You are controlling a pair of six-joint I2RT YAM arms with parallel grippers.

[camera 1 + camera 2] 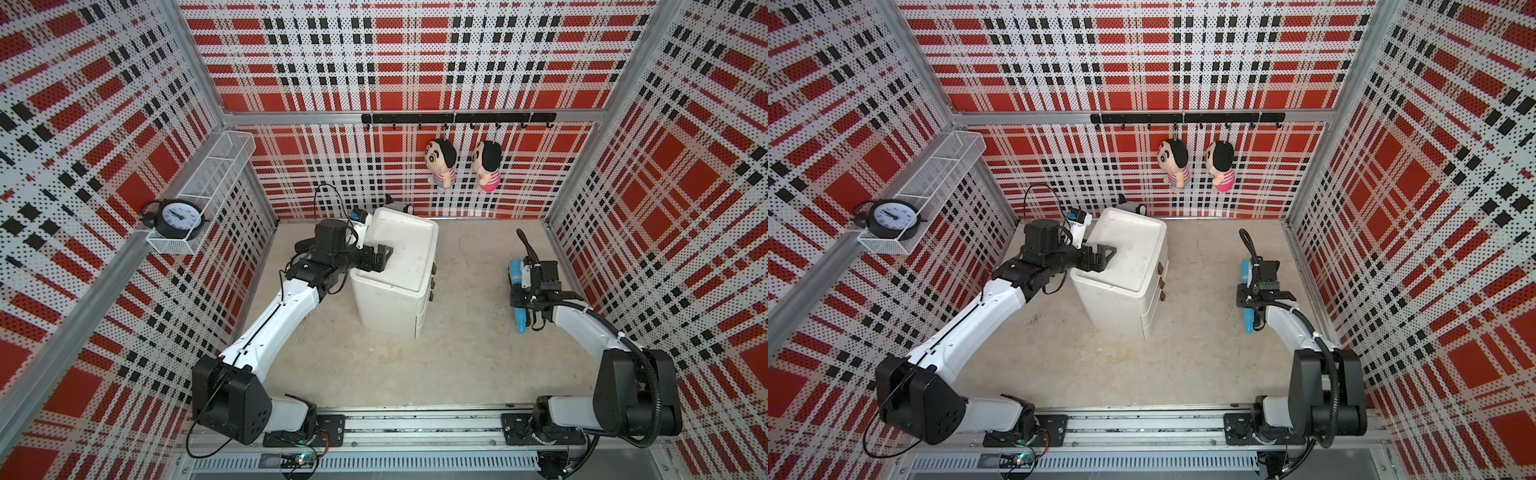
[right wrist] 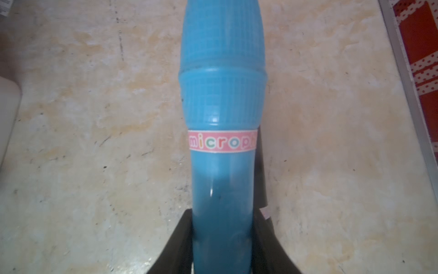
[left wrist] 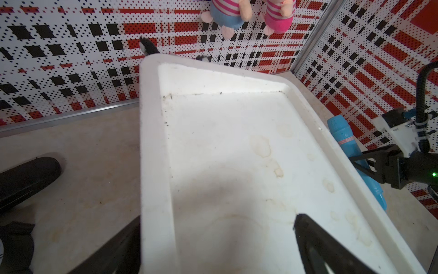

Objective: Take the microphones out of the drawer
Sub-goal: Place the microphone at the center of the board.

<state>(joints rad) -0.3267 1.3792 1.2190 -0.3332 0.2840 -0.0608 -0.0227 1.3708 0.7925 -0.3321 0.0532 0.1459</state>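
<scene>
Something dark lies beneath, so I should next move my right gripper toward the nearby side and bring the microphone point(image 1: 516, 270) down onto the bare bottom to release it.
The white drawer cabinet point(image 1: 386, 307) point(image 1: 1113, 299) stands mid-floor, its three drawers pushed in and their brown handles point(image 1: 432, 283) facing right. My left gripper point(image 1: 382, 257) point(image 1: 1102, 257) point(image 3: 218, 220) is open and straddles the rim point(image 3: 154, 142) of the cabinet's recessed top, one finger outside the rim and one inside. The blue toy microphone point(image 1: 516, 270) point(image 1: 1247, 270) point(image 3: 343, 135) point(image 2: 222, 95) is outside the cabinet, to its right. It lies level, low over the floor. My right gripper point(image 1: 519, 301) point(image 1: 1250, 299) point(image 2: 224, 213) is shut on its handle.
Two plush dolls point(image 1: 440, 162) point(image 1: 487, 165) hang from a black hook rail point(image 1: 457, 118) on the back wall. A black alarm clock point(image 1: 178, 218) sits in a wire shelf on the left wall. A black-and-white plush point(image 1: 399, 205) lies behind the cabinet, and a dark object point(image 3: 28, 175) left of it.
</scene>
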